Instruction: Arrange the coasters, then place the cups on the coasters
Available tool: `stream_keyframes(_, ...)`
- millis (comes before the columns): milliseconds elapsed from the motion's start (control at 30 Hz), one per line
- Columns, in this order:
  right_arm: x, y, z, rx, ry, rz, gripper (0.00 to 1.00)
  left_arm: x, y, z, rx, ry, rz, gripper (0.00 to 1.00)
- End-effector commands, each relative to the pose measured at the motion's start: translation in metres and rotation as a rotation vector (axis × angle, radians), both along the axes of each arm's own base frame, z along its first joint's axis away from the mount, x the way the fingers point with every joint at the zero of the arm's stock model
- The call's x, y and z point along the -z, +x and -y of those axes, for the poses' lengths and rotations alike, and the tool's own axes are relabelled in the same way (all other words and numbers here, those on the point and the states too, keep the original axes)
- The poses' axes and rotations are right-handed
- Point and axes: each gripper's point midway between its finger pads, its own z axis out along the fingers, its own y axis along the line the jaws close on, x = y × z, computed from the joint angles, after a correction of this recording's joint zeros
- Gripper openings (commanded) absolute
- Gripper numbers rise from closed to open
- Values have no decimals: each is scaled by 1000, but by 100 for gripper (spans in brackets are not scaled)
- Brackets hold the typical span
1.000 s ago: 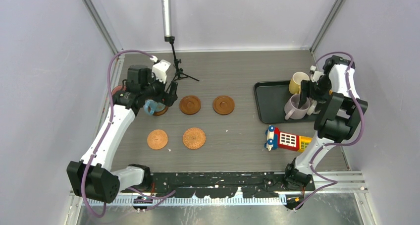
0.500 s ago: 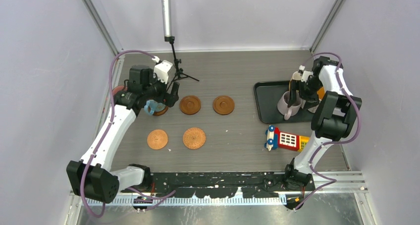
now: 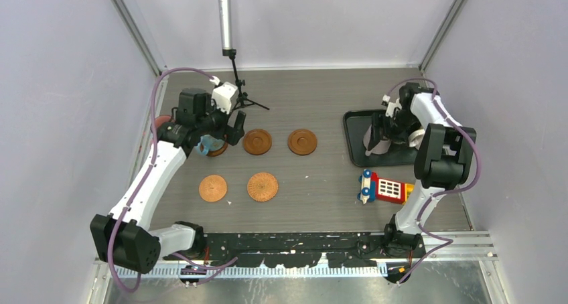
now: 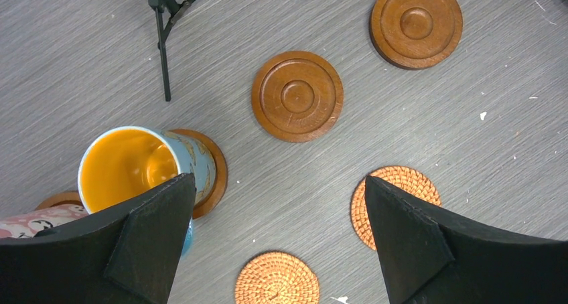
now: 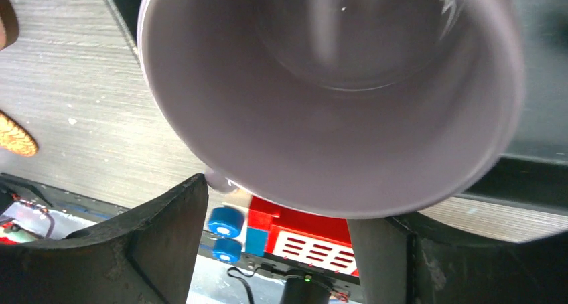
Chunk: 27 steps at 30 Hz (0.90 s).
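Note:
The robot should next move its left gripper past the empty dark coasters and down onto the lilac cup's handle (image 3: 368,153), because the handle is to the gripper's right in the top view.
My left gripper (image 3: 221,133) hangs open just above and right of the blue cup (image 3: 206,144), which stands on a dark coaster (image 3: 217,149). In the left wrist view the gripper (image 4: 278,183) is empty, its left finger overlapping the blue cup (image 4: 124,167) with orange inside. Two more dark coasters (image 3: 257,141) (image 3: 302,142) lie to the right, two woven ones (image 3: 213,187) (image 3: 262,186) nearer. A pink cup (image 4: 27,222) shows at the left edge. My right gripper (image 3: 383,131) is open at the pale lilac cup (image 3: 372,140) (image 5: 328,83), which is on the black tray (image 3: 358,153).
A colourful toy phone (image 3: 387,187) lies in front of the tray. A white cup (image 3: 418,137) peeks out behind the right arm on the tray. A small black tripod (image 3: 240,93) with a pole stands at the back, close to my left gripper.
My right gripper has pushed the lilac cup leftward across the tray. My left gripper has drifted slightly up and right of the blue cup, staying open.

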Motion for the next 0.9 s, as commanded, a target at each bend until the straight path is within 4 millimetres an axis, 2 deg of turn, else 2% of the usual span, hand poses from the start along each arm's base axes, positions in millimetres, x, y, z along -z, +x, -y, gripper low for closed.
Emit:
stream_keyframes(0, -17, 7, -34, 17, 66, 85, 78, -9, 9, 10, 5, -13, 40, 100)
stream_keyframes(133, -13, 16, -54, 25, 105, 100, 78, -2, 10, 21, 26, 10, 17, 100)
stream_keyframes(233, -19, 19, -67, 22, 146, 117, 78, 2, 11, 40, 59, 11, -10, 100)
stream_keyframes(333, -36, 19, -78, -6, 205, 152, 78, 3, 15, 69, 109, -9, -18, 100)
stream_keyframes(433, -58, 13, -78, -68, 213, 189, 78, 11, 18, 108, 191, 3, -44, 100)
stream_keyframes(500, -74, 12, -71, -94, 192, 225, 78, 16, 21, 138, 243, 7, -62, 100)
stream_keyframes(600, -93, 19, -49, -60, 131, 289, 77, 19, 24, 189, 314, -10, -74, 100)
stream_keyframes(733, -112, 37, -11, 80, 69, 362, 78, 33, 25, 252, 401, -4, -93, 100)
stream_keyframes(867, -134, 51, 17, 210, 78, 434, 78, 52, 27, 306, 445, 10, -103, 99)
